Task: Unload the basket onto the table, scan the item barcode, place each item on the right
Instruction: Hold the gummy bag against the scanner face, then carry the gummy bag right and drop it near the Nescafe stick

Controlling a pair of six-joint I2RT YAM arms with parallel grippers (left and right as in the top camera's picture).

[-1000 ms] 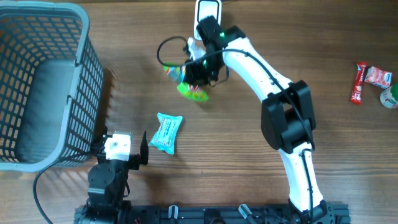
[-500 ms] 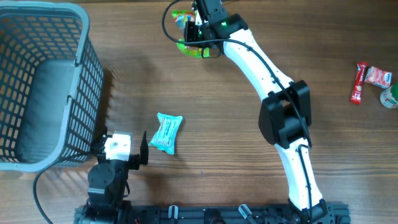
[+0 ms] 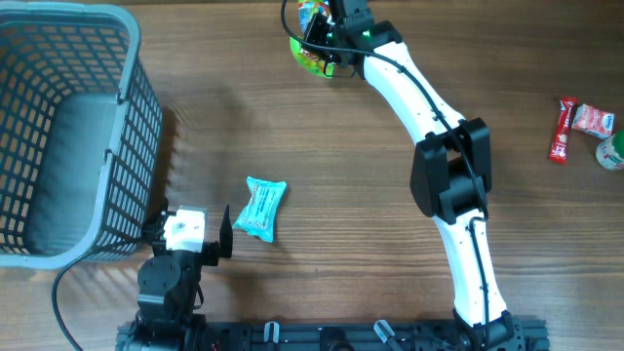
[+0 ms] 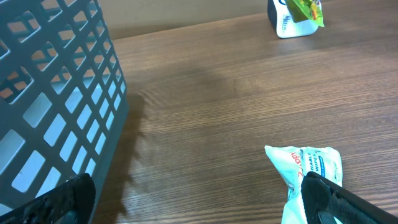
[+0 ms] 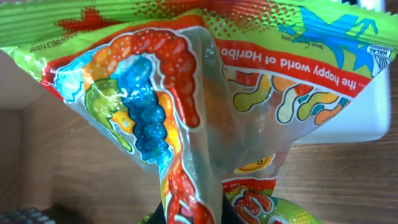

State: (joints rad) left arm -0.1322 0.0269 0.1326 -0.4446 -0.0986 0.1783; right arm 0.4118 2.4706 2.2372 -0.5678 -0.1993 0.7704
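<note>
I will next move my right gripper to the right in the overhead view and let go of the bag (image 3: 312, 47) over the red sachet's far end (image 3: 567, 102), because other items lie there.
The item is a bright gummy candy bag (image 3: 312, 47) (image 5: 186, 93), and my right gripper (image 3: 328, 39) (image 5: 211, 214) is shut on it at the table's far edge. The bag hangs crumpled and fills the right wrist view, with printed text along its upper edge. In the left wrist view the bag (image 4: 309, 9) sits against a white scanner (image 4: 283, 26). No barcode shows in any view. My left gripper (image 3: 195, 234) (image 4: 199, 196) rests open at the near left with nothing between its fingers.
A grey mesh basket (image 3: 146, 107) (image 4: 56, 106) stands at the left. A teal wipes packet (image 3: 261, 207) (image 4: 308, 171) lies just right of my left gripper. A red sachet (image 3: 564, 129), a small white-red packet (image 3: 593, 119) and a green-white item (image 3: 612, 151) lie at the far right.
My right gripper has carried the candy bag from the middle of the table's far half up to the far edge, at the scanner. The left arm has not moved.
</note>
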